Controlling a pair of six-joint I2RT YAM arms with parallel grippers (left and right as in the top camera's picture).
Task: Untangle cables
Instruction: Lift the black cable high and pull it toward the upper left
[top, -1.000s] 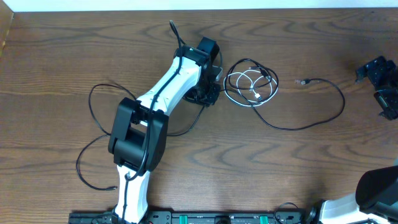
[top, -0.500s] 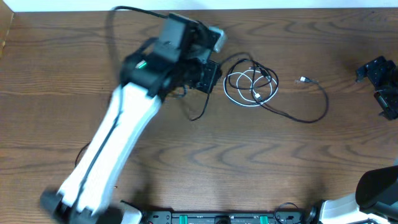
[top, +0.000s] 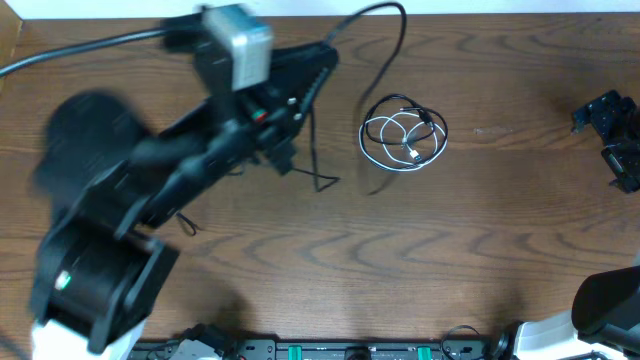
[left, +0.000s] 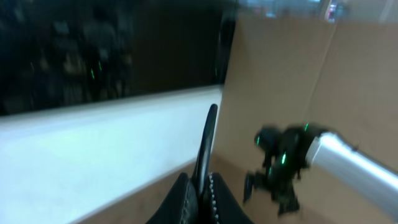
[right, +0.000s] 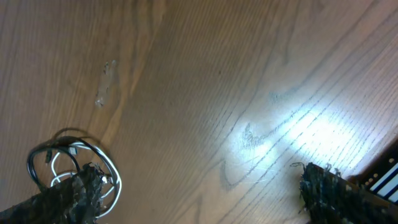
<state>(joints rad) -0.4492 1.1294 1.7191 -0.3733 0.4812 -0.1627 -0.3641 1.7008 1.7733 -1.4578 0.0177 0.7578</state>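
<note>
The cable comes free over the far table corner next. My left gripper swings away from the coil to that corner, which lies to its left in the overhead view.
My left gripper is raised high and blurred with motion. It is shut on a thin black cable that arcs from the jaws down toward the coil. In the left wrist view the jaws pinch that black cable, which stands up from them. A white cable lies coiled on the table, wound with a second black cable. More black cable trails below the left arm. My right gripper rests at the right edge, open and empty. The coil shows by its left finger.
The wooden table fills the view. The left arm's thick black cable runs off the top left. A rail with green connectors lines the front edge. The right arm shows in the left wrist view against a cardboard wall.
My left arm has lifted and swung up from the table with the black cable in its jaws. The long black loop at the right of the coil has been pulled away.
</note>
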